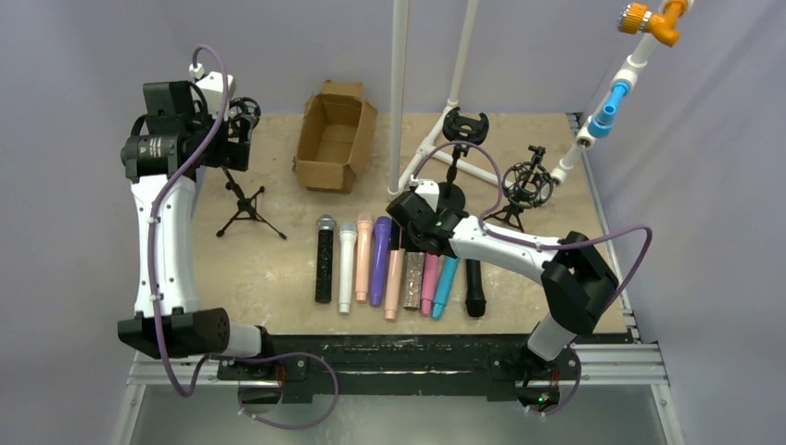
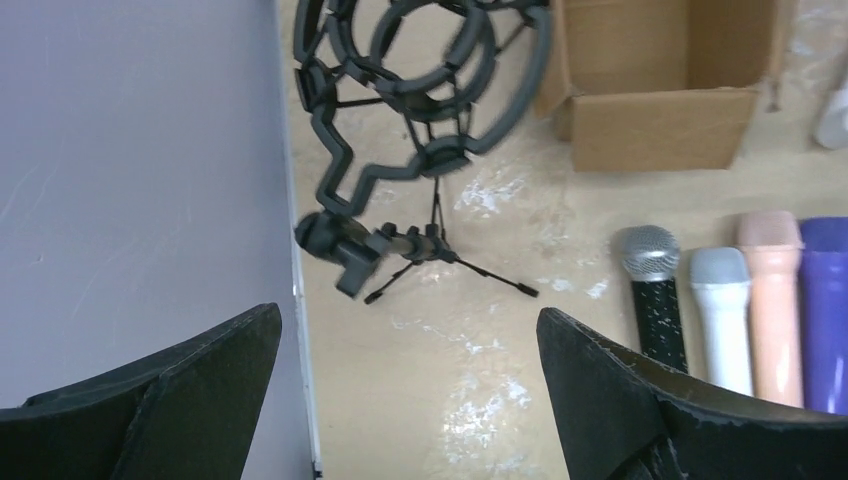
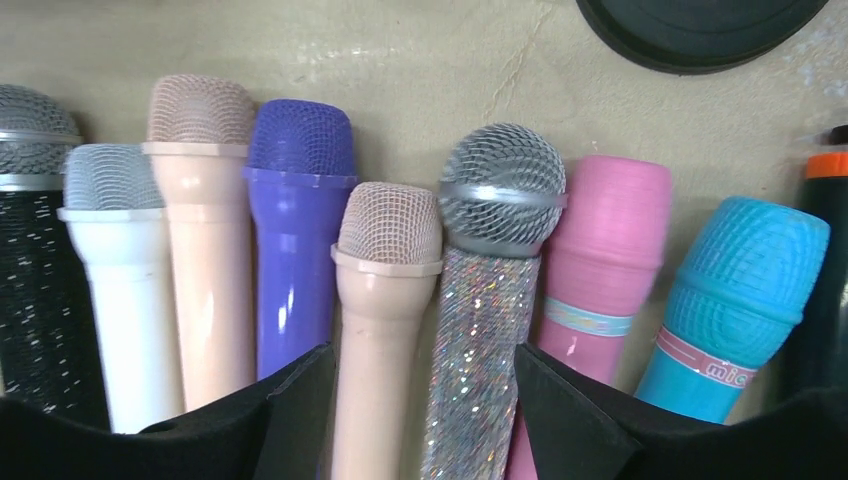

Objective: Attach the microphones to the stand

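Note:
My left gripper needs to move forward, away from me, and then it should close its fingers on the shock mount's lower bracket [image 2: 345,207].
Several microphones lie side by side on the table: black speckled [image 1: 323,260], white [image 1: 347,269], peach [image 1: 363,246], purple [image 1: 381,260], beige [image 1: 395,283], silver glitter [image 1: 413,278], pink [image 1: 429,283], blue [image 1: 446,286], black [image 1: 475,287]. My right gripper [image 3: 420,360] is open over their heads, its fingers either side of the beige microphone [image 3: 385,290] and the silver glitter one [image 3: 495,250]. My left gripper [image 2: 408,315] is open and empty, held high beside the shock mount [image 2: 420,90] of the left tripod stand [image 1: 243,209]. Two more stands [image 1: 463,125] [image 1: 526,181] are at the back right.
An open cardboard box [image 1: 334,134] sits at the back centre. A white pipe frame [image 1: 400,93] rises behind the right stands, with blue and orange fittings [image 1: 612,97] at the upper right. A grey wall [image 2: 130,180] borders the table's left edge.

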### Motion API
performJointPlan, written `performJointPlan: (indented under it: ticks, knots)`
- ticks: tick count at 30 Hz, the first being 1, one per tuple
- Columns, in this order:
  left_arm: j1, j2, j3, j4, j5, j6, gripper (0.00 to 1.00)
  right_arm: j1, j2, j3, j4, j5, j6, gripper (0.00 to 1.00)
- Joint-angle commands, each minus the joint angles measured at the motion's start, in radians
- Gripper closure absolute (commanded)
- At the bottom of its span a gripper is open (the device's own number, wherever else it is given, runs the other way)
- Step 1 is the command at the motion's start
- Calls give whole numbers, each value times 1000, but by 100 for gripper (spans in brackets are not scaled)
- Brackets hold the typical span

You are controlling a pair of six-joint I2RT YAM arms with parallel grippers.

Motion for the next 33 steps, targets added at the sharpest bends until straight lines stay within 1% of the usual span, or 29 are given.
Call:
performJointPlan:
  ticks: [1,4,7,14,17,21,23,24,26,27,29,33]
  knots:
    - [36,79,5,125,-89,49,0,6,-86,38,-26,46,-11,30]
    - [38,124,10,175,-142,67,2,6,-112,38,-25,37,-13,30]
    - [37,152,14,203,-136,98,6,6,-122,41,-19,26,-15,31]
    - [37,222,26,201,-64,188,26,6,-113,46,-1,-10,-29,33]
    - [40,233,26,195,-31,217,39,6,-120,39,9,-22,-34,34]
    - [51,221,24,178,0,223,57,6,-135,29,15,-25,-46,35]
    - [59,203,20,162,16,229,65,6,-141,24,11,-20,-51,35]
    - [64,192,18,147,28,231,67,6,-143,22,6,-17,-53,35]
    - [82,162,12,120,75,239,73,6,-150,12,5,-17,-54,36]
    - [94,147,11,102,105,247,79,6,-153,8,5,-17,-55,36]
    - [116,116,5,62,179,272,84,6,-157,-3,7,-17,-55,36]
    - [150,46,-40,19,281,340,86,6,-165,-24,15,-1,-64,36]
